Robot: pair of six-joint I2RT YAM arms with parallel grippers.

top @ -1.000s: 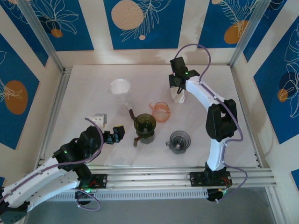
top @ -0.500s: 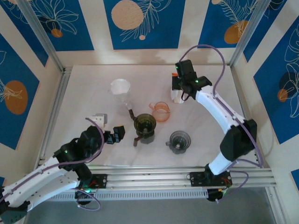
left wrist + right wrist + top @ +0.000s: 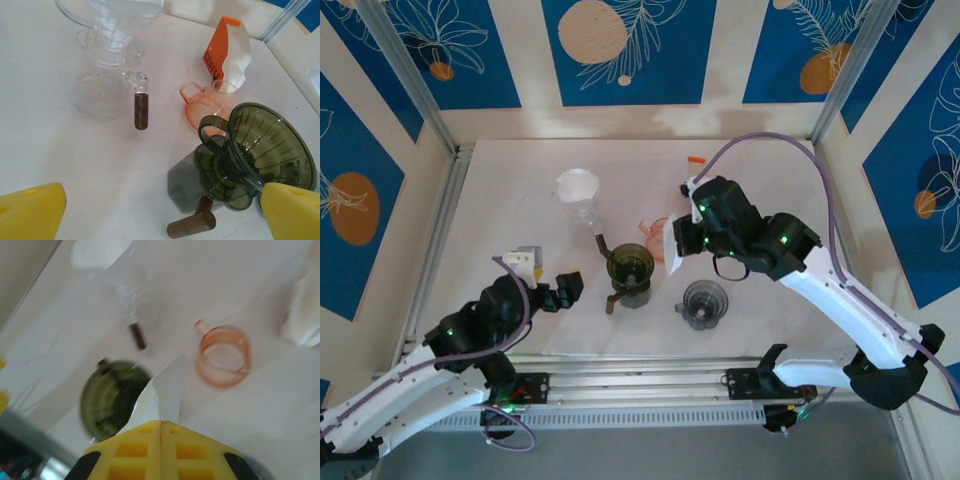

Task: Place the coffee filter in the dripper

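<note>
I will next move my right gripper over to the dark green dripper [image 3: 630,265] [image 3: 114,399] and down, and I will release the white filter there, because the dripper's bowl is empty.
A white paper coffee filter [image 3: 170,385] is pinched in my right gripper [image 3: 160,422], which is shut on it. In the top view the filter [image 3: 670,247] hangs in the air just right of the dark green dripper [image 3: 630,265], with the right gripper [image 3: 684,238] above the table's middle. The dripper [image 3: 270,150] sits on a dark server with a wooden handle, and its bowl [image 3: 112,397] shows nothing inside. My left gripper [image 3: 548,277] is open, low over the table to the left of the dripper, holding nothing [image 3: 162,220].
A clear dripper on a glass carafe [image 3: 580,195] stands at the back left. A pink measuring cup [image 3: 655,228] sits behind the filter. The orange-and-white filter pack [image 3: 227,55] stands further back. A grey round vessel [image 3: 703,303] is at the front right.
My right arm has swung from the filter pack at the back toward the front left, carrying the filter past the pink cup to beside the green dripper. The left arm has shifted only slightly.
</note>
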